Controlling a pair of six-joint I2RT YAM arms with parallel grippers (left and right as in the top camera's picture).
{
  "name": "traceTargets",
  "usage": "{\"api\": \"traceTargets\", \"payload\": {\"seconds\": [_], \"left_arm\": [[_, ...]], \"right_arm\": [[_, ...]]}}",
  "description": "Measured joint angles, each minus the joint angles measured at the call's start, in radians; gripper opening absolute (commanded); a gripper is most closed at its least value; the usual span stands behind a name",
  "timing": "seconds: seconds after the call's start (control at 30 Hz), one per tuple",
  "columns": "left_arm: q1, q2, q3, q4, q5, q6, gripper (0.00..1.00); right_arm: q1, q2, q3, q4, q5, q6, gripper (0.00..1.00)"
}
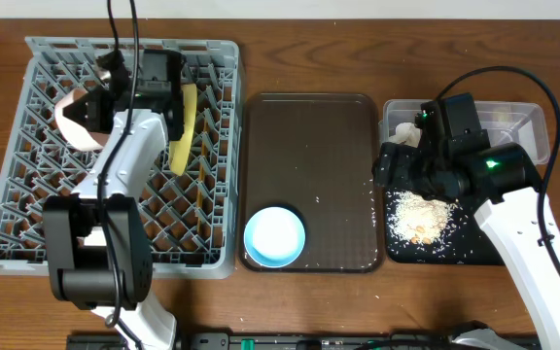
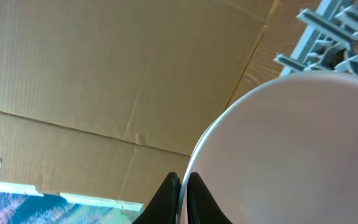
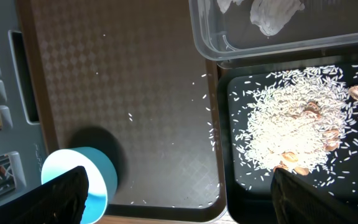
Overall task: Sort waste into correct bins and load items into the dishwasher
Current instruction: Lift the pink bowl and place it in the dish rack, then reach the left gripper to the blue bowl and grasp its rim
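My left gripper brings the tilted white bowl down toward the yellow plate next, since the bowl hangs above the dish rack's wires.
My left gripper (image 1: 93,101) is shut on the rim of the small white bowl (image 1: 69,124) and holds it tilted over the far left of the grey dish rack (image 1: 27,204). In the left wrist view the fingers (image 2: 183,186) pinch the bowl's edge (image 2: 291,143). The yellow plate (image 1: 185,126) stands on edge in the rack. The light blue bowl (image 1: 275,235) sits on the brown tray, also in the right wrist view (image 3: 101,177). My right gripper (image 1: 394,163) (image 3: 179,186) is open and empty above the gap between the brown tray and the black tray (image 1: 484,251). White rice and a few peanuts (image 1: 421,216) (image 3: 291,130) lie in the black tray. A white tissue (image 3: 275,12) lies in the clear container (image 1: 523,131). Wrapper and chopsticks do not show.
The dark brown serving tray (image 1: 309,146) lies between the rack and the black tray and clear container, with stray rice grains (image 3: 211,134) near its right rim. The clear container (image 3: 260,43) sits directly behind the black tray (image 3: 241,180). Cardboard (image 2: 104,74) fills the left wrist view's background.
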Motion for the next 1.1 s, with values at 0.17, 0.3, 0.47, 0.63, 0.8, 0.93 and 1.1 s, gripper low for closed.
{"api": "traceTargets", "payload": {"seconds": [0.17, 0.3, 0.47, 0.63, 0.8, 0.93, 1.1], "left_arm": [[0.006, 0.011, 0.0, 0.002, -0.003, 0.0, 0.07], [-0.013, 0.058, 0.0, 0.001, 0.003, 0.0, 0.07], [-0.05, 0.079, 0.0, 0.0, -0.029, 0.0, 0.07], [-0.073, 0.095, 0.0, 0.0, -0.023, -0.002, 0.26], [-0.074, 0.09, 0.0, -0.025, 0.034, -0.011, 0.33], [-0.073, 0.039, 0.0, -0.055, 0.177, -0.041, 0.46], [-0.072, -0.106, 0.0, -0.079, 0.426, -0.071, 0.63]], "right_arm": [[0.0, 0.0, 0.0, 0.001, 0.0, 0.0, 0.92], [0.0, 0.0, 0.0, 0.003, 0.0, 0.0, 0.92], [0.0, 0.0, 0.0, 0.003, 0.0, 0.0, 0.92], [0.0, 0.0, 0.0, 0.003, 0.0, 0.0, 0.92], [0.0, 0.0, 0.0, 0.003, 0.001, 0.0, 0.92], [0.0, 0.0, 0.0, 0.004, 0.001, 0.0, 0.92], [0.0, 0.0, 0.0, 0.005, 0.001, 0.0, 0.92]]}}
